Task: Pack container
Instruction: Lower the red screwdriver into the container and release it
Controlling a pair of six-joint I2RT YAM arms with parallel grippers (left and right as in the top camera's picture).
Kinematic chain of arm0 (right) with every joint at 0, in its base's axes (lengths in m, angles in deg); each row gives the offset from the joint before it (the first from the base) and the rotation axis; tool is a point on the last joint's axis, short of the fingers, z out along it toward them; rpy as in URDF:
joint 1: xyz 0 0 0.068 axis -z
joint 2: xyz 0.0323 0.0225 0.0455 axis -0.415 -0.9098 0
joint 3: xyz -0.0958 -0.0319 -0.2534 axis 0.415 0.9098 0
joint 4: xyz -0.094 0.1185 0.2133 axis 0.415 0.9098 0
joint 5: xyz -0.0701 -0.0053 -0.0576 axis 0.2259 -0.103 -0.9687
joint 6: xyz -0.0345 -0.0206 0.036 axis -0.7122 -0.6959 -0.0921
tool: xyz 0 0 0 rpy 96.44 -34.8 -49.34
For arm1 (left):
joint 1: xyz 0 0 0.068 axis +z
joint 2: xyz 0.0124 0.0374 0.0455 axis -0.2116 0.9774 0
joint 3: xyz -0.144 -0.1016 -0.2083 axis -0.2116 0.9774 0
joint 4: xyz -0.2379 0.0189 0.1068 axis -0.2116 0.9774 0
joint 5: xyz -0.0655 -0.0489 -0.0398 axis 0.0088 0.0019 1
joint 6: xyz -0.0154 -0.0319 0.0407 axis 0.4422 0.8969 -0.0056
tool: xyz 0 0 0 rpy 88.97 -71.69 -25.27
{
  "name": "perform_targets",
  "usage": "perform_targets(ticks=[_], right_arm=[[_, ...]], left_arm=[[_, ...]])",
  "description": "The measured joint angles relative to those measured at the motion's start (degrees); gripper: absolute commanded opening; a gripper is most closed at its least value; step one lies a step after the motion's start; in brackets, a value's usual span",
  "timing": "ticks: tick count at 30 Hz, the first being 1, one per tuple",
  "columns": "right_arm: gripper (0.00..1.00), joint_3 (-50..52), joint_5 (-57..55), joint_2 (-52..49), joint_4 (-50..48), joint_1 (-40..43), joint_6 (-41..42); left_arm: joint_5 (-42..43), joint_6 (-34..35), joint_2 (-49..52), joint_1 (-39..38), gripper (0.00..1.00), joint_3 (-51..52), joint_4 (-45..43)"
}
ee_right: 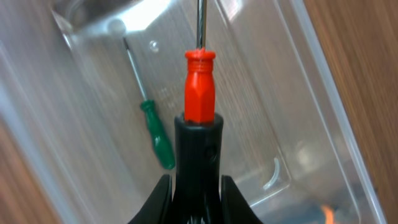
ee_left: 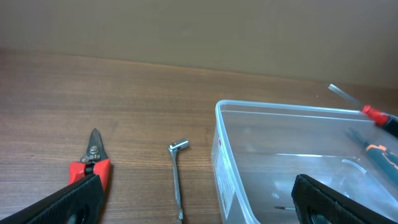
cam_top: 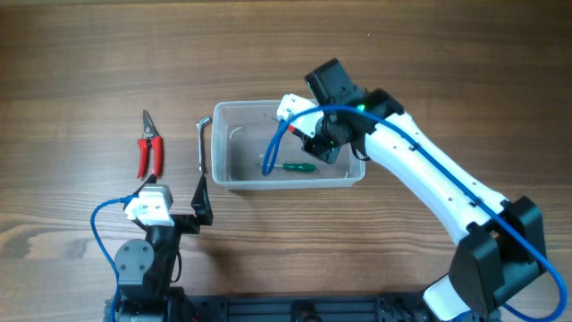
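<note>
The black and red screwdriver needs to go down into the container next with my right gripper, into the open room [cam_top: 290, 145] [ee_right: 231, 113] beside the screwdriver with the green handle.
The clear plastic container [cam_top: 239, 106] stands mid-table; it also shows in the left wrist view [ee_left: 222, 155] and the right wrist view [ee_right: 329, 93]. A green-handled screwdriver [cam_top: 299, 166] lies on its floor [ee_right: 158, 140]. My right gripper [cam_top: 323, 134] hovers over the container's right part, shut [ee_right: 196, 193] on a screwdriver with a black and red handle [ee_right: 200, 87], shaft pointing left above the tub. Its red end also shows in the left wrist view [ee_left: 373, 114]. My left gripper [cam_top: 174, 204] is wide open and empty [ee_left: 199, 205], raised, in front of the container's left corner.
Red-handled pruners [cam_top: 149, 148] [ee_left: 90, 165] lie left of the container. A metal L-shaped socket wrench [cam_top: 202, 143] lies between the pruners and the container's left wall [ee_left: 178, 177]. An orange and black tool lies right of the container; the rest is bare wooden tabletop.
</note>
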Motion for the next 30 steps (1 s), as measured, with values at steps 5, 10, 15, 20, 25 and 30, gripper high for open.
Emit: perform_targets(ticks=[5, 10, 15, 20, 25, 30], right_arm=[[0.04, 6.51, -0.55, -0.02, -6.54, 0.00, -6.36], [0.04, 7.80, -0.76, -1.51, -8.22, 0.00, -10.99], [0.04, 7.80, -1.11, -5.55, -10.23, 0.00, -13.51], [0.18, 7.80, -1.75, -10.23, -12.00, 0.00, -14.12], [0.70, 8.31, -2.45, -11.91, -13.57, 0.00, -13.81], [0.83, 8.31, -3.45, -11.91, -16.52, 0.00, -11.43]], left_arm=[[0.00, 0.00, 0.00, 0.00, 1.00, 0.00, 0.00], [0.00, 0.00, 0.00, 0.00, 1.00, 0.00, 0.00], [0.00, 0.00, 0.00, 0.00, 1.00, 0.00, 0.00], [0.00, 0.00, 0.00, 0.00, 1.00, 0.00, 0.00], [0.00, 0.00, 0.00, 0.00, 1.00, 0.00, 0.00], [0.00, 0.00, 0.00, 0.00, 1.00, 0.00, 0.00]])
